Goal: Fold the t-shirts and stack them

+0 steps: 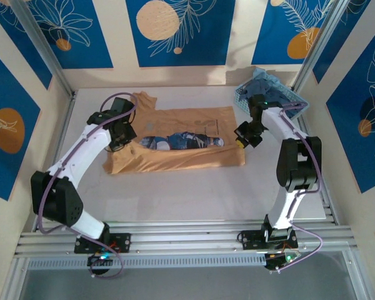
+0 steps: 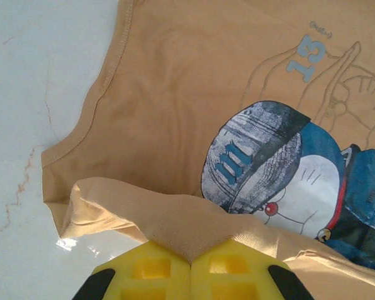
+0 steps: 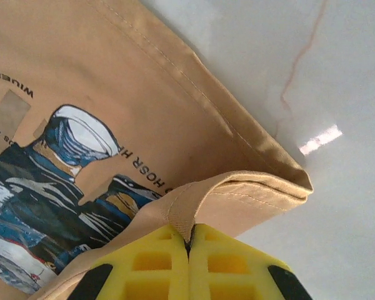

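The t-shirt's near edge is only partly folded, so next my left gripper needs to move outward and down to release the fold onto the flat cloth between neckline and print.
The tan-orange t-shirt (image 1: 194,122) lies spread across the middle of the table, its blue cartoon print (image 1: 181,141) facing up. The near long edge is lifted and partly folded over the print. My left gripper (image 1: 126,140) is shut on a raised fold of the shirt near the sleeve end; in the left wrist view the yellow fingertips (image 2: 190,262) pinch tan cloth (image 2: 175,94). My right gripper (image 1: 242,139) is shut on the hem at the shirt's right end, with the doubled hem (image 3: 194,206) clamped between the yellow pads (image 3: 189,240). A slate-blue t-shirt (image 1: 269,84) sits bunched in the basket.
The light blue lattice basket (image 1: 239,99) stands at the back right corner, just behind my right arm. White tabletop (image 1: 194,194) lies in front of the shirt, with metal rails at the near edge. Walls close in on the table's left, back and right.
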`<state>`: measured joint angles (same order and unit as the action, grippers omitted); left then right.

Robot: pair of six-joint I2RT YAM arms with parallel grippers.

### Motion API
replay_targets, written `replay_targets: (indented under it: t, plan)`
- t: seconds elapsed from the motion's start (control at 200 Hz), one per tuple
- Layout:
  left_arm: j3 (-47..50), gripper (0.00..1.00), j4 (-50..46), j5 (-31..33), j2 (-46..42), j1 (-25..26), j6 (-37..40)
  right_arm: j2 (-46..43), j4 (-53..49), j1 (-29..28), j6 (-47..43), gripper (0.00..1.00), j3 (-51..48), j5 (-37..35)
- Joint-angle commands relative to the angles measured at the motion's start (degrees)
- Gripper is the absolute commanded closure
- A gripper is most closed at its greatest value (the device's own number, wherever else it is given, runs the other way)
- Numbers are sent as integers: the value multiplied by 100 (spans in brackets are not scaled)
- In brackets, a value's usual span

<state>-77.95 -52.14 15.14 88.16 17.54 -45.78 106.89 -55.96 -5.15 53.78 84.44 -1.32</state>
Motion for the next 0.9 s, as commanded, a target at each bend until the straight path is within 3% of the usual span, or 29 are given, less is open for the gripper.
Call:
replay_targets:
  t: [0.0, 0.44, 0.635, 0.67, 0.755, 0.895]
  plan:
    - [-221, 100, 161, 83, 178, -175, 260, 231, -108, 42, -47, 100, 249, -29]
    - [-952, 100, 491, -264, 1319, -483, 824, 875, -186, 66, 38, 100, 709, 40]
    - [-1417, 100, 349, -20, 1823, -575, 1188, 1058, -61, 160, -41, 99, 894, 250]
    - [-1494, 90, 324, 44, 1904, -593, 1310, 1106, -65, 184, -123, 93, 979, 353]
    - [-1680, 49, 90, 261, 2011, -638, 1480, 1148, -226, 203, -329, 74, 1192, 399]
    - [-1259, 43, -259, 336, 1506, -758, 1349, 669, -229, 242, -501, 52, 931, 283]
